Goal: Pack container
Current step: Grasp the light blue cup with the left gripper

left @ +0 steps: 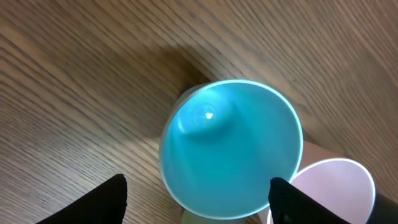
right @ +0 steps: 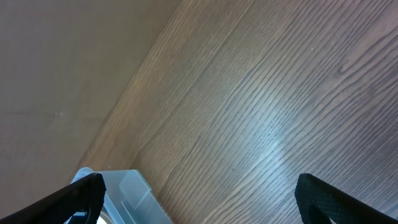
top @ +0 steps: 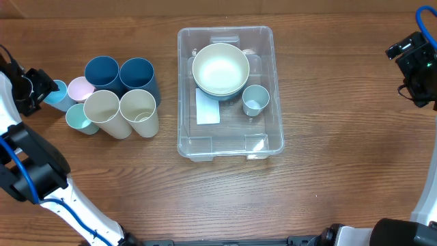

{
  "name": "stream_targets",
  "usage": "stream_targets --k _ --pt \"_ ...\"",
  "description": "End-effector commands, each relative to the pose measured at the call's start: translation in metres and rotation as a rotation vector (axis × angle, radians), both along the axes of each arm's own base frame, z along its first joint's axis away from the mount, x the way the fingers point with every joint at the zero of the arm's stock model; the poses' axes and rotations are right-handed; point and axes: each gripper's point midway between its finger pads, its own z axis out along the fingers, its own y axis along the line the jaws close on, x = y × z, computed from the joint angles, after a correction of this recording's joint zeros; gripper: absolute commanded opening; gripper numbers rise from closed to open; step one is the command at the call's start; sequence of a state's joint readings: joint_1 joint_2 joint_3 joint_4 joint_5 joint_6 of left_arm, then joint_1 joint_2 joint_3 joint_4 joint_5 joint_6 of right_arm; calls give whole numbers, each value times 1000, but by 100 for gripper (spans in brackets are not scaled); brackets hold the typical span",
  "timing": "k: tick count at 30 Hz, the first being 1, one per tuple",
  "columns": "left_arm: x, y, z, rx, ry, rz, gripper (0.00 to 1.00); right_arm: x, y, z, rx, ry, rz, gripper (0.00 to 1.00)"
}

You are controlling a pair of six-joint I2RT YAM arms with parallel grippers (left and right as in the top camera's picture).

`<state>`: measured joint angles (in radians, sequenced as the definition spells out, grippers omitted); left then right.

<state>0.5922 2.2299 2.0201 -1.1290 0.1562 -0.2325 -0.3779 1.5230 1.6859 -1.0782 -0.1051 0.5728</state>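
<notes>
My left gripper moves down and away from the pink cup [left: 333, 186] next and straddles the light blue cup's opposite rim [left: 163, 144], as bare wood there leaves room for a finger.
The clear container [top: 270, 140] stands mid-table with a white label [top: 207, 109] on its base. It holds a cream bowl [top: 220, 69] and a small grey-blue cup [top: 256, 100]. Left of it stands a cluster of cups: two dark blue [top: 104, 71], two cream [top: 138, 109], a pink one [top: 80, 88], a teal one [top: 79, 120] and a light blue one [top: 57, 94]. My left gripper [top: 37, 89] is open with its fingers either side of the light blue cup [left: 230, 149]; the pink cup [left: 333, 186] is beside it. My right gripper [top: 416, 65] is open and empty, far right of the container [right: 134, 196].
Bare wooden table [top: 341, 184] lies around the container and in front of the cups. The right wrist view shows bare wood [right: 261, 112] and the table's far edge.
</notes>
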Motion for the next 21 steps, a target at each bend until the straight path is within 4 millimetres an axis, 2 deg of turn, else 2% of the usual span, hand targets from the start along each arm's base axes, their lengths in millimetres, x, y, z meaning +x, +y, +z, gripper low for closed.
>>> stream_targets --k 1,6,13,17,20,21 --pt "-2 1 -19 9 56 6 68 -2 1 8 -4 -20 -2 100" --pt "-16 11 -23 59 127 80 67 -2 1 8 -4 -20 -2 100" --pt "-20 11 -38 61 141 104 63 -2 1 8 -4 -20 -2 100" --pt "-19 12 -45 61 136 119 45 -2 1 8 -4 -20 -2 100" --pt "-17 14 -44 68 124 123 23 -2 1 8 -4 -20 -2 100" --pt "-16 15 -44 70 121 124 7 -2 1 8 -4 -20 -2 100"
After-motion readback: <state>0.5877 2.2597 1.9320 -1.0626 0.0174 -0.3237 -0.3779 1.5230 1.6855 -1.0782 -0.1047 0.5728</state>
